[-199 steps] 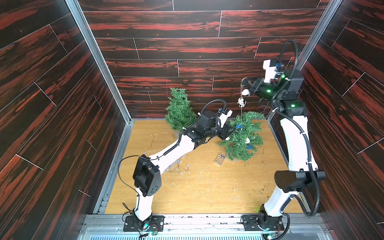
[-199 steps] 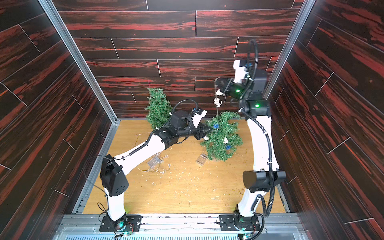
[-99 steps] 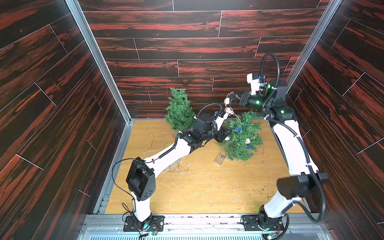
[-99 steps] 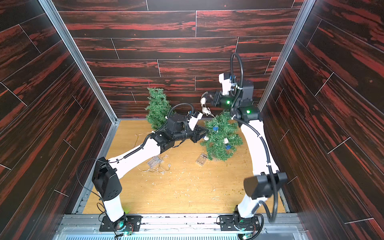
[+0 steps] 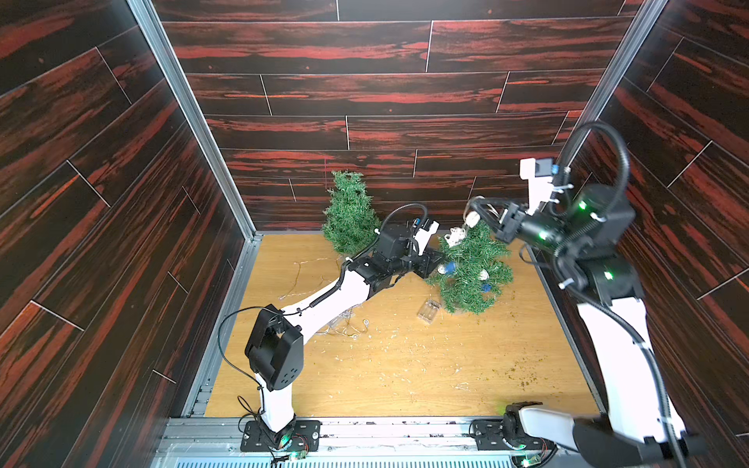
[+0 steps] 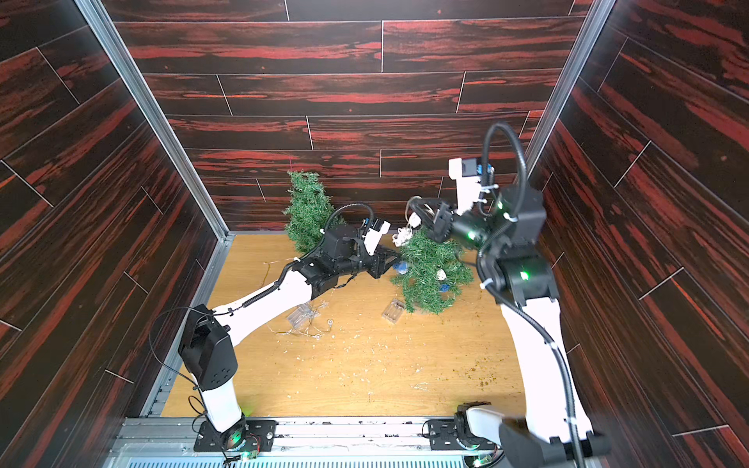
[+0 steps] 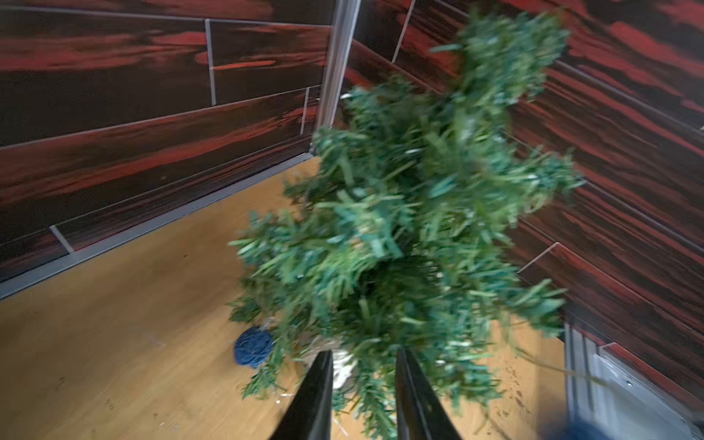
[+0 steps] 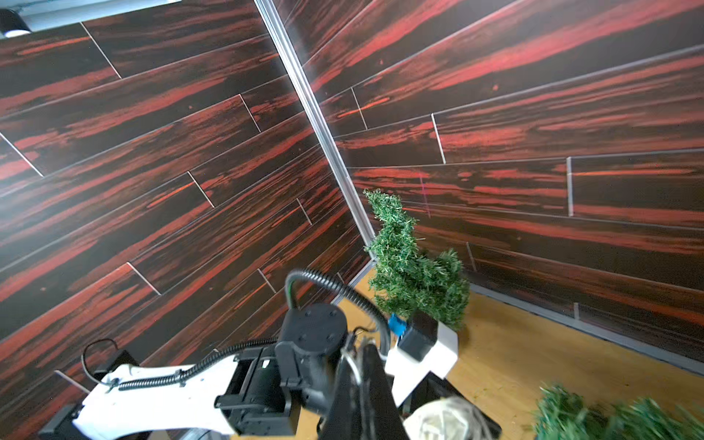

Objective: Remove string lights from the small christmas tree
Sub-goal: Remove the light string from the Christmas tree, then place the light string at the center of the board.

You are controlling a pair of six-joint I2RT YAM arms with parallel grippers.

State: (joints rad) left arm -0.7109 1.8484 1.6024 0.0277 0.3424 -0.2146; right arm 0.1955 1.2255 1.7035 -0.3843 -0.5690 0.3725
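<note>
Next, my right gripper will move right and down to release the pale wire over the bare board, which lies lower and to the right of the tree, clear of branches.
The small christmas tree (image 5: pixel 472 271) (image 6: pixel 431 269) leans tilted at the back right. My left gripper (image 5: pixel 434 263) (image 7: pixel 362 352) is shut on its lower branches. The string lights (image 5: pixel 454 236) run through the tree, with blue balls (image 5: pixel 450 267) (image 7: pixel 253 346) and white balls among the needles. My right gripper (image 5: pixel 476 204) (image 6: pixel 417 204) (image 8: pixel 360 354) hovers above the treetop, shut on the pale wire. A white woven ball (image 5: pixel 471 219) (image 8: pixel 442 419) dangles just below it. A clear battery box (image 5: pixel 429 311) lies on the floor beside the tree.
A second, bare green tree (image 5: pixel 348 214) (image 8: pixel 411 266) stands upright at the back wall. Another thin wire strand (image 5: pixel 348 326) with its clear box (image 6: pixel 300 316) lies on the wooden floor under my left arm. Dark panel walls close in on three sides.
My right gripper swung left with the wire, then came back right and lower, close over the treetop. The left arm and the tree have barely shifted.
</note>
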